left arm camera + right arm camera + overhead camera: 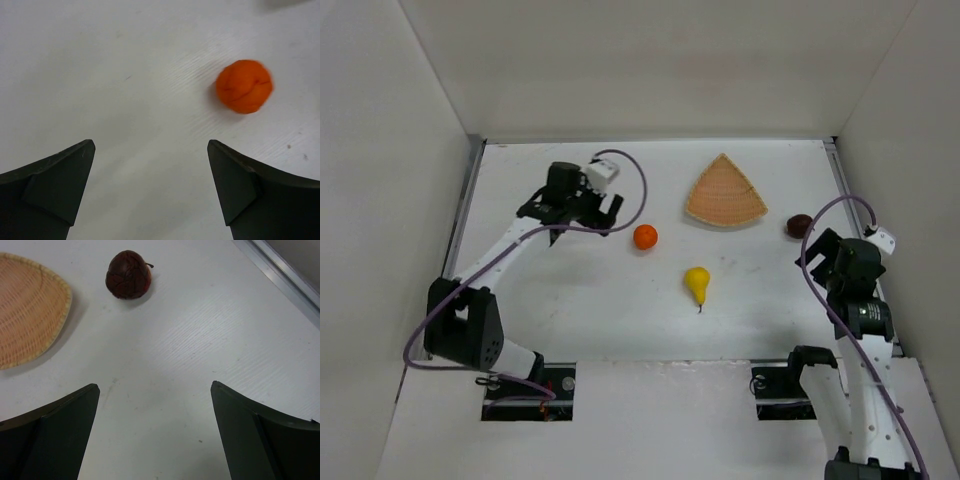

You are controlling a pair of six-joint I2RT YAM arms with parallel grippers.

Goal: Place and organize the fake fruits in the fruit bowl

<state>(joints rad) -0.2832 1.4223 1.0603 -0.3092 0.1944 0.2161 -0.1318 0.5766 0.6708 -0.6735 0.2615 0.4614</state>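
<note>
The left gripper brings its open fingers over and down around the fruit next. The orange fruit [645, 237] [244, 86] sits below it, to its right in the top view.
The woven tan-orange fruit bowl [725, 193] lies empty at the back middle; its edge shows in the right wrist view [30, 310]. The orange fruit [645, 237] sits on the table left of the bowl, ahead and right of my left gripper [150, 147], which is open and empty. In the top view the left gripper [602, 218] is just left of the orange. The yellow pear [697, 283] lies near the middle. The dark maroon fruit [799, 225] sits right of the bowl, ahead of my open, empty right gripper [155, 387], seen in the top view [820, 250] too; the maroon fruit [128, 275] is a short way beyond the fingers.
White walls enclose the table on the left, back and right. A metal rail [285, 275] runs along the table's right edge close to the right arm. Purple cables loop off both arms.
</note>
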